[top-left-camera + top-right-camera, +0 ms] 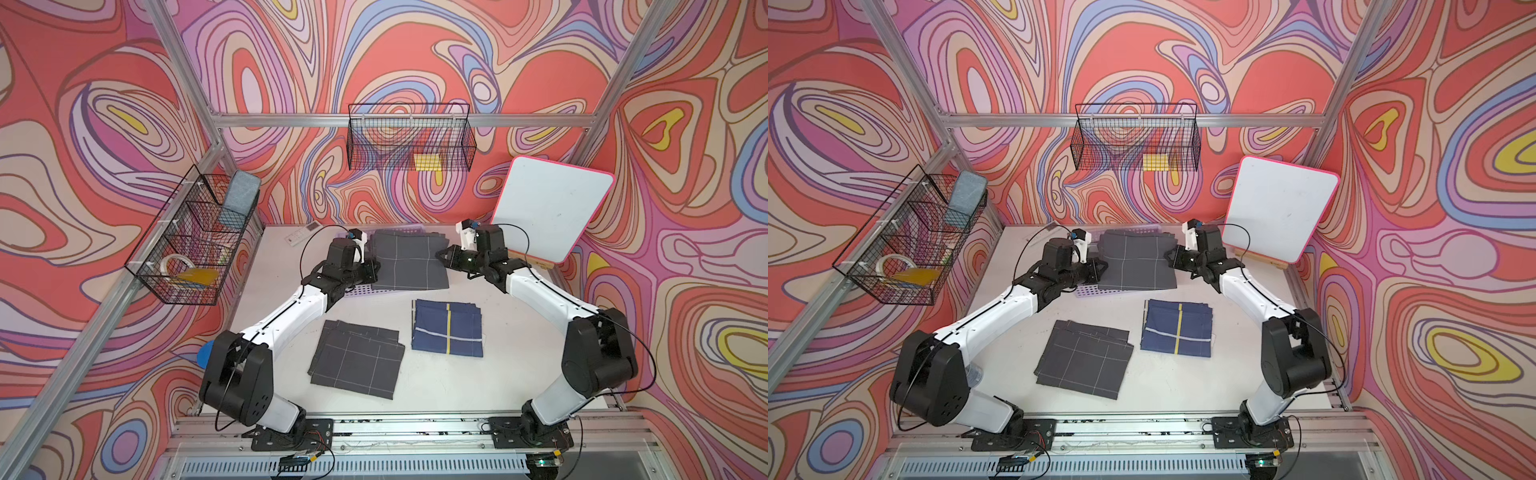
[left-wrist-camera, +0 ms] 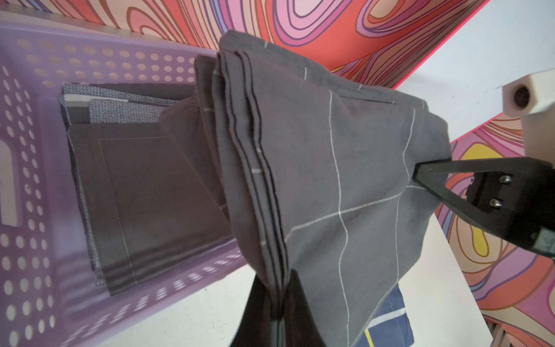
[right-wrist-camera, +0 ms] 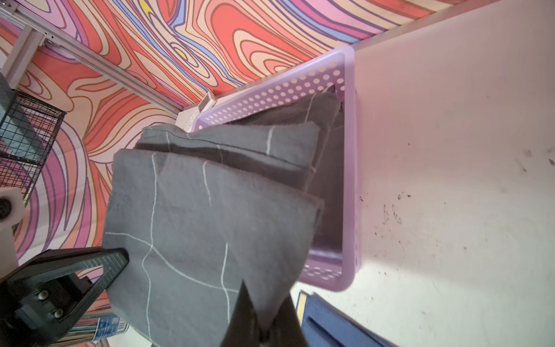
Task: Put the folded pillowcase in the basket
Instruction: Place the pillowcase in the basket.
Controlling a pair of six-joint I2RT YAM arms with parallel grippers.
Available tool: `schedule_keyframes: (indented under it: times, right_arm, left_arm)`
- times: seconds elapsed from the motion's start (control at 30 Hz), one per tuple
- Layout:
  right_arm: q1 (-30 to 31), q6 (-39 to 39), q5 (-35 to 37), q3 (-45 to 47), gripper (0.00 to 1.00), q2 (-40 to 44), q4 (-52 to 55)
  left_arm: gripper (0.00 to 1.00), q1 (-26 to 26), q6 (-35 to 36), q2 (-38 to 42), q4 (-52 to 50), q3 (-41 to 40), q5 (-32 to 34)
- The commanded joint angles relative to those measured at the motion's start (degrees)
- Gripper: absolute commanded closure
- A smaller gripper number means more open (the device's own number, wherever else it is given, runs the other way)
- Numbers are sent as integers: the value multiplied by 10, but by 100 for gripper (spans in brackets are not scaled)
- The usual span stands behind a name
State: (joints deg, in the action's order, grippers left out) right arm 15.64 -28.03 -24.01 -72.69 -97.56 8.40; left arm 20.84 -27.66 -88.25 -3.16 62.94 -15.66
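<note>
The left gripper moves outward and down over the grey cloths inside the basket [image 2: 155, 199] next, then releases. The pillowcase still hangs above the basket's rim.
A folded dark grey pillowcase [image 1: 409, 262] with thin white grid lines hangs stretched between my two grippers, over the lilac basket [image 1: 361, 291] at the back of the table. My left gripper [image 1: 376, 266] is shut on its left edge, and in the left wrist view the jaws [image 2: 277, 312] pinch the layered fold. My right gripper [image 1: 438, 254] is shut on the opposite edge; the right wrist view shows cloth [image 3: 195, 210] clamped there [image 3: 265, 324]. The perforated basket [image 2: 30, 150] holds other folded grey cloths [image 2: 150, 195]. Both top views show the pillowcase [image 1: 1136, 264] covering most of the basket [image 1: 1100, 291].
On the table in front lie a second grey grid cloth [image 1: 357, 359] and a navy one with a yellow stripe [image 1: 449, 334]. A whiteboard [image 1: 548, 208] leans at the back right. Black wire baskets [image 1: 409, 139] [image 1: 191, 237] hang on the walls. A remote [image 1: 301, 235] lies behind the left gripper.
</note>
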Motion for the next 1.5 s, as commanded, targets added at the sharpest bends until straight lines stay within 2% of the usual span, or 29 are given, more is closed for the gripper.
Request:
schedule_keyframes:
  times: [0.0, 0.23, 0.5, 0.73, 1.0, 1.03, 1.07, 1.17, 1.23, 1.47]
  right_arm:
    - [-6, 7, 5, -52, 100, -56, -30]
    - [-1, -3, -25, -190, 100, -199, -31]
    - [6, -15, -34, -293, 100, -304, -25]
    - [10, -24, -36, -332, 100, -352, -32]
    - [11, -28, -38, -348, 100, -370, -29]
    - [11, -29, -38, -350, 97, -369, -28]
    - [11, -29, -39, -349, 89, -369, -28]
    - [12, -27, -36, -347, 71, -362, -27]
    - [12, -25, -33, -343, 62, -353, -28]
    - [11, -22, -27, -312, 52, -296, -30]
  left_arm:
    - [100, -27, 22, -31, 5, 24, -10]
    - [100, -65, 35, -104, 15, 74, -24]
    - [100, -96, 43, -169, 23, 108, -31]
    - [100, -113, 43, -216, 43, 126, -43]
    - [100, -115, 40, -243, 40, 148, -49]
    - [88, -116, 40, -243, 39, 148, -48]
    - [74, -116, 39, -242, 39, 148, -48]
    - [42, -118, 34, -237, 29, 150, -47]
    - [31, -118, 31, -228, 27, 148, -46]
    - [8, -118, 29, -164, 16, 130, -39]
